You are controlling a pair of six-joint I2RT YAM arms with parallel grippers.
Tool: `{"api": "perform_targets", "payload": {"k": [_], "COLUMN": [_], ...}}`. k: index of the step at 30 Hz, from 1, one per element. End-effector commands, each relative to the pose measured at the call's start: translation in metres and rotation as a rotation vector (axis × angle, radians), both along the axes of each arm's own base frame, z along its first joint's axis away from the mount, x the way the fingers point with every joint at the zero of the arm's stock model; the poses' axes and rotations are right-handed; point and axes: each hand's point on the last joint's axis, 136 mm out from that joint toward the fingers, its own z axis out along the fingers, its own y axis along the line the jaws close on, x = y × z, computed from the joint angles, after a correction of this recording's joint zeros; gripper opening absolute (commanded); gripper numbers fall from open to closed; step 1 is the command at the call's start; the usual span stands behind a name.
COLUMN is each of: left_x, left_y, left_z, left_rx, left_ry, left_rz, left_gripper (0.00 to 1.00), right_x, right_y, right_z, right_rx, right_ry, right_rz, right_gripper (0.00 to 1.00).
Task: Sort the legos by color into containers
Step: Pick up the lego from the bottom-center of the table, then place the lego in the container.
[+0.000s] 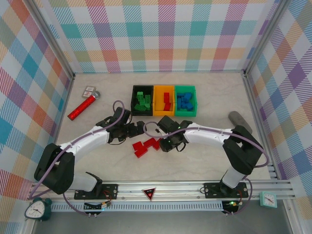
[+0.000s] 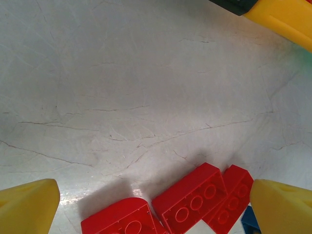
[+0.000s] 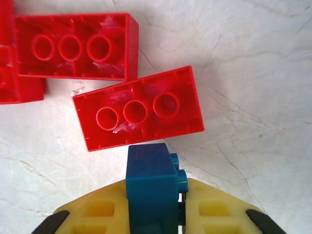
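Note:
My right gripper lifts the small blue lego outward above the other blue legos next and releases it. The green bin [image 1: 185, 88] with them stands outward of my right gripper.
Three containers stand in a row at the back: a black bin [image 1: 133, 101] holding green legos, an orange bin [image 1: 164, 88] holding red ones, and a green bin [image 1: 185, 88] holding blue ones. Loose red legos [image 1: 145, 146] lie on the table in front. My right gripper [image 1: 165, 144] [image 3: 153, 191] is shut on a small blue lego [image 3: 150, 180], just beside an upside-down red brick [image 3: 139, 109]; another red brick [image 3: 73, 46] lies beyond. My left gripper [image 1: 138, 130] [image 2: 153, 191] is open, its yellow fingers [image 2: 27, 204] wide apart over red bricks [image 2: 192, 197].
A red glittery cylinder [image 1: 82, 107] and a small tag [image 1: 88, 91] lie at the back left. A grey oval pad [image 1: 240, 120] sits at the right. Plaid walls enclose the table. Small clocks [image 1: 36, 209] [image 1: 268, 198] stand by the front rail.

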Motion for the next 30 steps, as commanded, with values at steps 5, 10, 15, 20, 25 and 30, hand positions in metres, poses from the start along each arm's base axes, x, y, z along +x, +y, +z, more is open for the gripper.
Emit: {"api": "perform_targets", "payload": {"k": [5, 10, 15, 20, 25, 30], "left_x": [0.002, 0.001, 0.002, 0.001, -0.002, -0.006], "left_y": [-0.006, -0.006, -0.006, -0.005, -0.001, 0.005], "left_z": [0.012, 0.012, 0.016, 0.02, 0.023, 0.024], "left_rx": [-0.015, -0.016, -0.02, -0.017, -0.006, 0.006], "left_ry": [-0.026, -0.026, -0.037, -0.041, -0.047, -0.053], "left_rz": [-0.009, -0.008, -0.01, -0.012, -0.006, 0.005], "left_gripper": [1.0, 1.0, 1.0, 1.0, 1.0, 1.0], "right_x": [0.052, 0.096, 0.143, 0.186, 0.216, 0.231], "right_y": [-0.03, -0.063, -0.093, -0.113, -0.112, -0.111], "right_z": [0.05, 0.083, 0.099, 0.098, 0.09, 0.079], "right_rx": [0.138, 0.215, 0.234, 0.257, 0.27, 0.226], "right_ry": [-0.091, -0.147, -0.17, -0.163, -0.136, -0.117], "right_rz": [-0.187, -0.342, -0.477, -0.577, -0.584, -0.581], "right_gripper": [0.0, 0.0, 0.0, 0.0, 0.07, 0.43]}}
